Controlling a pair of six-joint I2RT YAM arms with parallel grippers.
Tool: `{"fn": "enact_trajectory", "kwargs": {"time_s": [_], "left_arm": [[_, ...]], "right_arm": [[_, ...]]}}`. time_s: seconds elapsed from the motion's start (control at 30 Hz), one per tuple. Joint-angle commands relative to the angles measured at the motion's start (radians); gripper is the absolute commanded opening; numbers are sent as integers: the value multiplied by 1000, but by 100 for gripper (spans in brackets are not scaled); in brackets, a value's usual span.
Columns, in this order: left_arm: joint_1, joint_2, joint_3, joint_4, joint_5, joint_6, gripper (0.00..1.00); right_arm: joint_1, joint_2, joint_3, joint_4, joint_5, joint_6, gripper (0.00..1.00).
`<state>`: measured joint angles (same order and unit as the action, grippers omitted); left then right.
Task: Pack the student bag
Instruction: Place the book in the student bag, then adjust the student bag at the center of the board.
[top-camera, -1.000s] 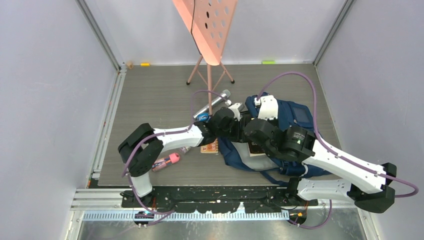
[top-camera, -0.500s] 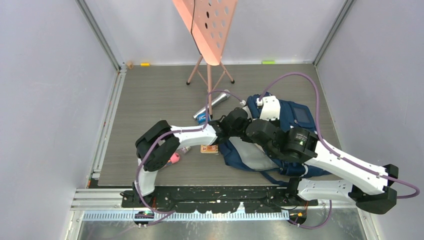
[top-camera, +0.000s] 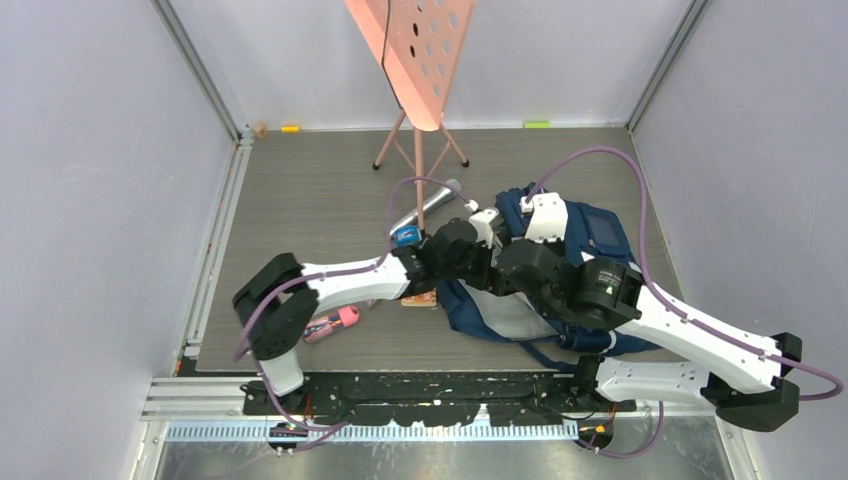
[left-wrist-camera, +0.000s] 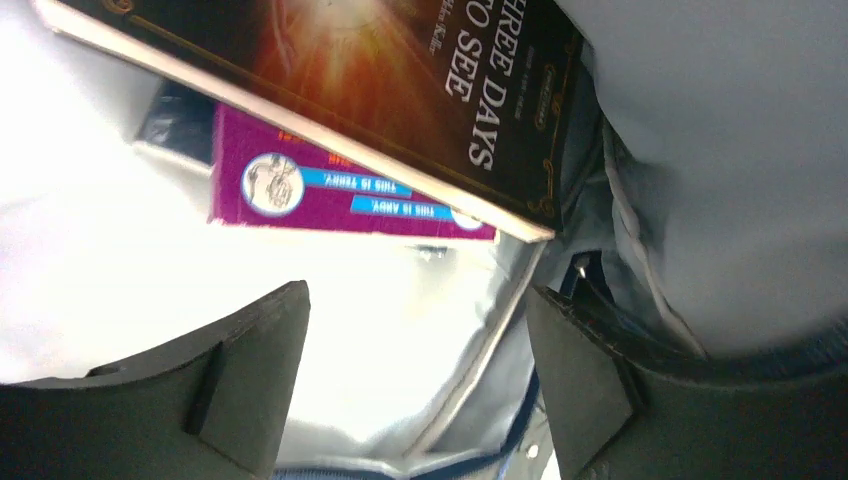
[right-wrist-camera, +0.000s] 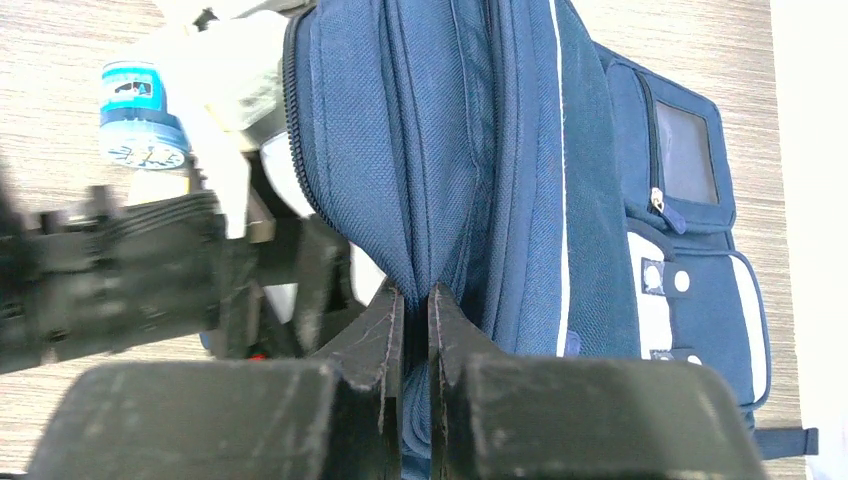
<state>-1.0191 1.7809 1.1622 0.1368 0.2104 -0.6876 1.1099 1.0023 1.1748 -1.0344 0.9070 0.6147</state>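
My right gripper holds the navy fold and should next move down, bring it over the bag's opening (top-camera: 504, 306) and open, since the books already lie inside the open bag (top-camera: 592, 232).
The student bag (top-camera: 592, 232), a navy backpack, lies right of centre with its main opening held apart. My right gripper (right-wrist-camera: 416, 300) is shut on a fold of the bag's navy fabric (right-wrist-camera: 450, 150) at the opening's edge; from above it sits at the bag's top (top-camera: 545, 212). My left gripper (left-wrist-camera: 420, 385) is open and empty, its fingers (left-wrist-camera: 250, 370) inside the bag's pale lining (left-wrist-camera: 120, 260). In front of it lie a dark book (left-wrist-camera: 400, 80) and a purple book (left-wrist-camera: 340, 200) under it. From above, the left gripper (top-camera: 482, 228) is at the bag's mouth.
A silver bottle (top-camera: 428, 205) with a grey cap and a separate blue item (right-wrist-camera: 140, 110) lie just left of the bag. An orange card (top-camera: 420, 298) and a pink item (top-camera: 342, 319) lie by the left arm. A pink music stand (top-camera: 415, 70) stands at the back.
The left arm pushed right into the bag's mouth, then drew back a little. The dark book seen on the opening a second ago no longer shows from above. The right gripper keeps its hold.
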Motion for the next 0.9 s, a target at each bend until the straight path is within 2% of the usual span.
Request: {"fn": "enact_trajectory", "kwargs": {"time_s": [0.0,0.23,0.37,0.5,0.67,0.87], "left_arm": [[-4,-181,-69,-60,-85,104,84],[5,-390,-174,-299,-201,161,96],[29,-480,-229,-363,-232,132,100],[56,-518,-278,-329,-201,72,100],[94,-511,-333,-205,-97,1,100],[209,-439,-313,-164,-37,14,100]], "right_arm": [[6,-53,1,137,95,-15,0],[7,-69,-36,175,79,-48,0],[7,-72,-70,181,32,-32,0],[7,-58,-110,188,-48,2,0],[7,-14,-172,224,-156,19,0],[7,-4,-247,193,-285,82,1]]}}
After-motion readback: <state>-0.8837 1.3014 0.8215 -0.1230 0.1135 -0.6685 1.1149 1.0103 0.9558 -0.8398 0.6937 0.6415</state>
